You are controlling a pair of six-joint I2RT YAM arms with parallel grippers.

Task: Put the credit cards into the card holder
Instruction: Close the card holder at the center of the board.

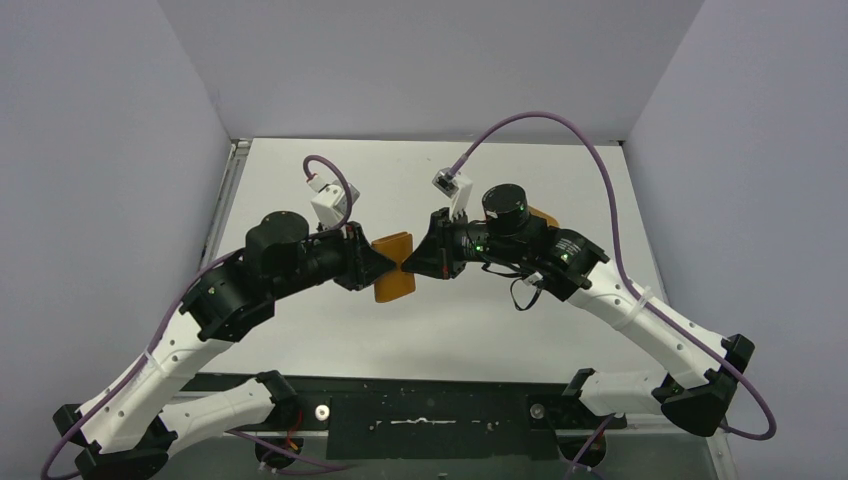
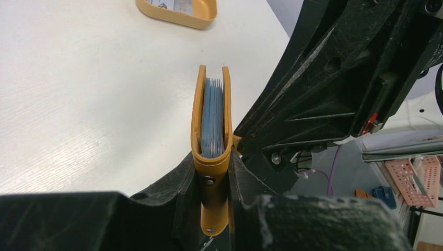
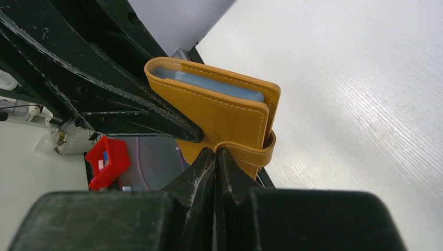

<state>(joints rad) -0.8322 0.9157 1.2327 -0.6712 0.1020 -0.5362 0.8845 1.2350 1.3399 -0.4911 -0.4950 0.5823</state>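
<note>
The folded card holder goes down from my left gripper next and is released on the part of the table below, which is empty and clear of the orange tray.
The card holder [image 1: 394,265], an orange-tan wallet, is held above the table between both grippers, folded nearly closed. My left gripper [image 2: 214,180] is shut on its end, fingers clamping both covers; grey-blue slotted leaves [image 2: 212,115] show edge-on between them. My right gripper [image 3: 216,151] is shut, pinching the snap tab [image 3: 251,149] that wraps the wallet [image 3: 219,110]. In the top view the left gripper [image 1: 383,262] and right gripper [image 1: 412,262] meet at the wallet. Pale flat pieces, likely credit cards [image 2: 175,4], lie in the orange tray. I cannot tell whether any card sits in the slots.
The orange oval tray [image 2: 201,18] stands on the white table beyond the wallet; in the top view it [image 1: 545,214] peeks out behind the right arm. Grey walls close the table on three sides. The left fingers [image 3: 130,104] cross the right wrist view.
</note>
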